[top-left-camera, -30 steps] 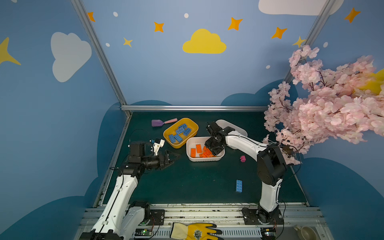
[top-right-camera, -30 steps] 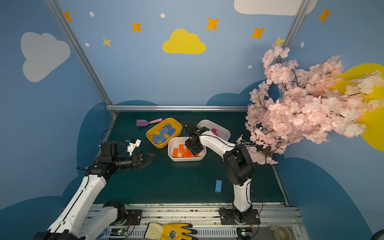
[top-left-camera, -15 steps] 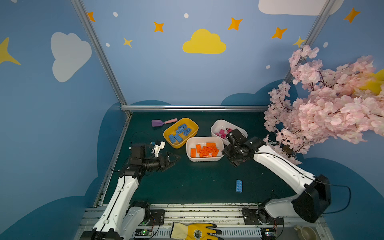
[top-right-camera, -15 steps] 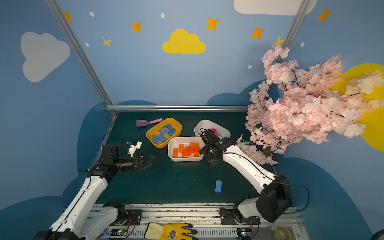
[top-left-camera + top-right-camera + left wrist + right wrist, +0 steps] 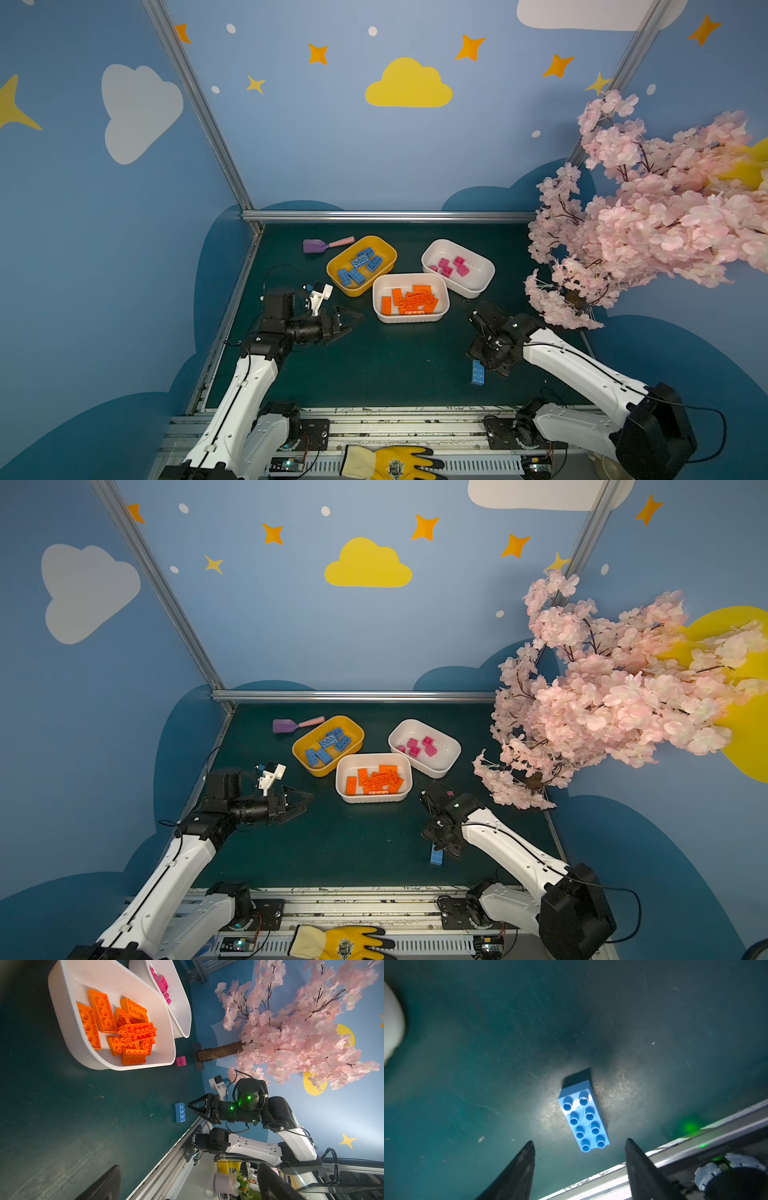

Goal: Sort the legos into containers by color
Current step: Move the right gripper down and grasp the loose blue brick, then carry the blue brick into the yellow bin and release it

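Observation:
The robot's right gripper will next go down with its open fingers on either side of the long sides of the loose blue lego [image 5: 478, 372] [image 5: 583, 1120], since the brick is on the mat below.
A loose blue lego [image 5: 478, 372] [image 5: 583, 1120] lies studs up on the green mat near the front edge. My right gripper [image 5: 487, 362] [image 5: 579, 1142] hovers over it, open, one finger on each side of the brick's near end, touching nothing. One magenta lego [image 5: 180, 1061] lies on the mat beside the white container [image 5: 409, 318] of orange legos [image 5: 411, 299]. Blue legos [image 5: 360, 264] fill the yellow container [image 5: 388, 251]; pink legos [image 5: 451, 266] sit in the other white container [image 5: 478, 278]. My left gripper [image 5: 349, 320] [image 5: 189, 1164] is open and empty, left of the containers.
A purple scoop with a pink handle [image 5: 326, 245] lies behind the yellow container. A pink blossom tree [image 5: 644, 216] overhangs the right side, with its trunk base [image 5: 218, 1052] on the mat. The metal front rail [image 5: 675, 1151] runs close to the blue lego.
My right arm has swung from above the container of orange legos to the front right, over the loose blue lego, and its jaws have widened. The left arm has hardly moved.

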{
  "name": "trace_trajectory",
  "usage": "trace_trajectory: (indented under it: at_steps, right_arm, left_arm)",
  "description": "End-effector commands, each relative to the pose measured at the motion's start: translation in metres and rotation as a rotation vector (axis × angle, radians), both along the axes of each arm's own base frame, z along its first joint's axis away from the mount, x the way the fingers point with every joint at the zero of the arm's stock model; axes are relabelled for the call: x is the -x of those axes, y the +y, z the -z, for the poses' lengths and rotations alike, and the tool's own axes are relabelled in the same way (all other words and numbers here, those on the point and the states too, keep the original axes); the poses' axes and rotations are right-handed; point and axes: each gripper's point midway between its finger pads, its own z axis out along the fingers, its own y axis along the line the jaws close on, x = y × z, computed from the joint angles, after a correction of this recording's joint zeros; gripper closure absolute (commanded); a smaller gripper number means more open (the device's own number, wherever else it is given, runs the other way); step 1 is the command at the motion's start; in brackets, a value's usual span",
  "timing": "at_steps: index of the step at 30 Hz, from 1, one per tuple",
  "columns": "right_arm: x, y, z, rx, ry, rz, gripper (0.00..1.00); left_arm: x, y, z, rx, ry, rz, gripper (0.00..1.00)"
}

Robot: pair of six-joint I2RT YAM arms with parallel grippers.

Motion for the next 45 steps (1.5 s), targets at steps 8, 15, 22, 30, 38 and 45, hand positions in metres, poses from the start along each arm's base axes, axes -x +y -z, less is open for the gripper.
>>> trace_trajectory:
  at_steps: [8, 15, 22, 30, 38, 45]
  right_arm:
    - [0.012, 0.013, 0.027, -0.060, 0.162, -0.175, 0.36]
    - [0.018, 0.012, 0.045, -0.089, 0.232, -0.149, 0.44]
    - [0.021, 0.009, 0.056, -0.114, 0.291, -0.118, 0.65]
    - [-0.006, 0.025, 0.002, -0.062, 0.192, -0.257, 0.85]
    - [-0.076, 0.080, -0.092, -0.131, -0.046, -0.424, 0.85]
    - [-0.145, 0.164, -0.132, -0.186, -0.177, -0.585, 0.84]
  left_arm:
    - [0.011, 0.000, 0.006, -0.002, 0.000, -0.020, 0.00]
    - [0.012, 0.001, 0.014, -0.014, 0.013, -0.027, 0.00]
    - [0.007, 0.001, 0.016, -0.032, 0.021, -0.020, 0.00]
    - [0.002, 0.001, 0.005, -0.049, 0.008, -0.005, 0.00]
    - [-0.006, 0.003, -0.006, -0.075, -0.008, -0.014, 0.00]
    - [-0.010, 0.009, -0.011, -0.086, -0.008, -0.043, 0.00]
